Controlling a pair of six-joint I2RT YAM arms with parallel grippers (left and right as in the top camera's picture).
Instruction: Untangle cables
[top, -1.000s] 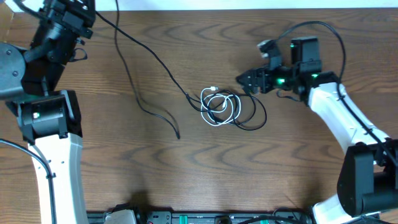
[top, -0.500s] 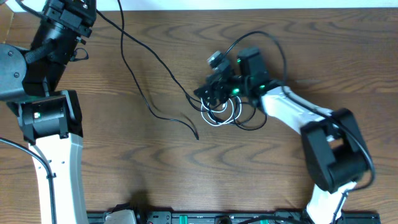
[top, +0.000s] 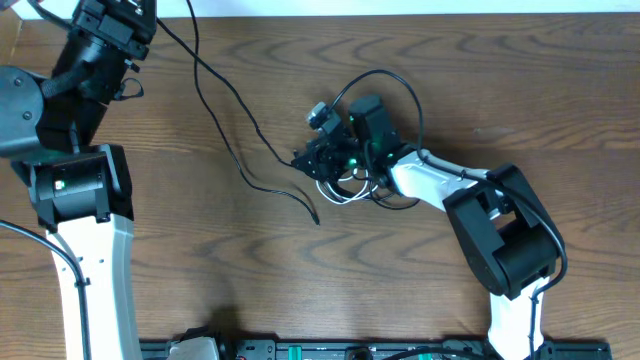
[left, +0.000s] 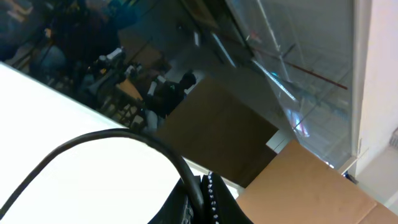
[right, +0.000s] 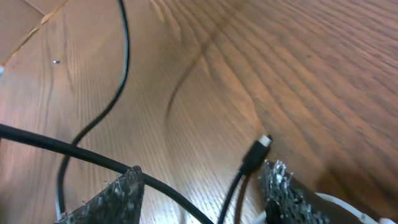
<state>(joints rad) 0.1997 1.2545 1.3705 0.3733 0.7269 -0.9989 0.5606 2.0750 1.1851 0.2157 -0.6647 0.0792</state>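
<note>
Next, my left gripper needs to tip and lower over the bare wood and release the long black cable, since that spot lies below the gripper, toward the knot.
The cables (top: 360, 183), one white loop and thin black ones, lie in a knot at the table's middle. My right gripper (top: 306, 160) hangs low over the knot's left edge. In the right wrist view that gripper (right: 202, 171) is open, with a black cord (right: 163, 186) and a black plug end (right: 254, 155) between its fingers and a bit of white cable (right: 339, 202) beside the right one. My left gripper (left: 199, 196) points up off the table, shut on a long black cable (left: 93, 140). That cable (top: 215, 85) trails down to the knot.
A loose black cable end (top: 305, 203) lies left of the knot on the wooden table (top: 500, 90). The left arm's white base (top: 85, 230) stands at the left edge. The right arm (top: 450, 185) stretches across the table's right half.
My right arm has swung left from the table's right side onto the knot. The loose black cable end has slid a little to the right. The left arm has stayed put.
</note>
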